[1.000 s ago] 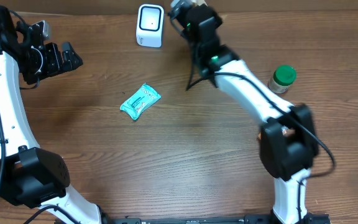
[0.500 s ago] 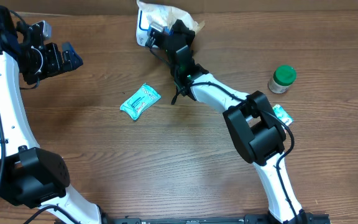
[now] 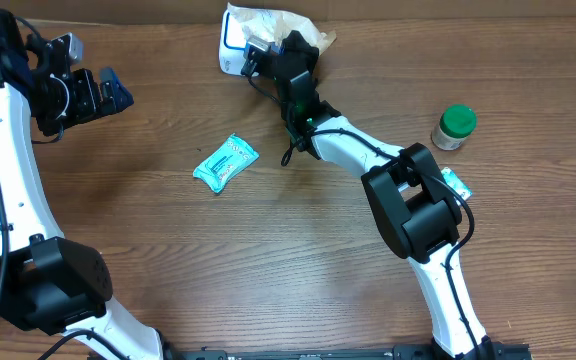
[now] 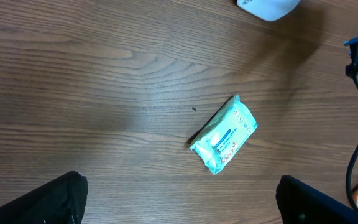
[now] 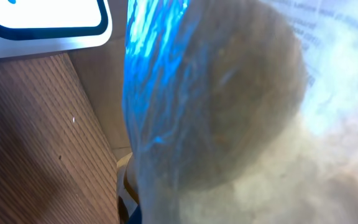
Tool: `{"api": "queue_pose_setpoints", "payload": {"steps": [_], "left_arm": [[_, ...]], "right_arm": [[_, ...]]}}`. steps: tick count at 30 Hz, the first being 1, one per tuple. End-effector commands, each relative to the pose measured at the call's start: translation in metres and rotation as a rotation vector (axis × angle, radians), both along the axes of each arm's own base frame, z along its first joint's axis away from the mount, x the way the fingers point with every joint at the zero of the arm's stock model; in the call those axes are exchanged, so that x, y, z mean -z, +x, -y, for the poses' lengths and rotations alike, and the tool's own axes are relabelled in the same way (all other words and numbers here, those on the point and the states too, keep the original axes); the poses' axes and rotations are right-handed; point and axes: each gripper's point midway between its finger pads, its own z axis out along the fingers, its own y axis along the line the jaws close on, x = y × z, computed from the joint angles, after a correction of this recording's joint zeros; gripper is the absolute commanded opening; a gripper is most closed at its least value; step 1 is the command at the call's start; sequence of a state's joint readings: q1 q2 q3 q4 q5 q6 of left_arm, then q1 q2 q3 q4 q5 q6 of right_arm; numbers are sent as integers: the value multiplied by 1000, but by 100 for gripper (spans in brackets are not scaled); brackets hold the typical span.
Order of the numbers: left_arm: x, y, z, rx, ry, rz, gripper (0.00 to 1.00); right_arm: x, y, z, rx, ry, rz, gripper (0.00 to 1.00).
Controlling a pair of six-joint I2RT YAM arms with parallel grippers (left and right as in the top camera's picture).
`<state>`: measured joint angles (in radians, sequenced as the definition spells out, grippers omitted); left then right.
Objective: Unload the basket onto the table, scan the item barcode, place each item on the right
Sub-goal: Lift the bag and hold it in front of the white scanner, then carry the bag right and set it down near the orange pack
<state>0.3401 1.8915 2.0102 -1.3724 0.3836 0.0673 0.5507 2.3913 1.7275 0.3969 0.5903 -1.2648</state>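
Note:
My right gripper should move back and down next and let go of the bag by the small teal packet, which is to the gripper's right in the overhead view.
My right gripper is shut on a clear plastic bag with pale contents, holding it at the back of the table. The bag lies over the right side of the white scanner. In the right wrist view the bag fills the frame and hides my fingers, with the scanner's face at the upper left. My left gripper stands open at the far left, nothing between its fingers. A teal packet lies flat on the wood, seen below the left wrist.
A green-lidded bottle stands at the right. A small teal packet lies just below it, beside the right arm's elbow. The right arm stretches diagonally from the front right to the scanner.
The right arm has swung left and brought the bag in front of the scanner, which stood uncovered a second ago. The left arm has not moved.

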Motion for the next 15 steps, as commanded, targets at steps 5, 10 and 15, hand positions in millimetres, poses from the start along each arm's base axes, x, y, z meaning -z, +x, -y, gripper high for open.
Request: {"api": "queue_pose_setpoints", "payload": {"steps": [5, 10, 15], "left_arm": [[-6, 1, 1, 21, 15, 21, 100], [-6, 1, 2, 21, 15, 20, 100], [-6, 1, 2, 21, 15, 20, 100]], "right_arm": [[-15, 0, -6, 1, 21, 38, 4], [-16, -4, -16, -16, 25, 44, 4], [-24, -11, -32, -39, 53, 71, 4]]}}
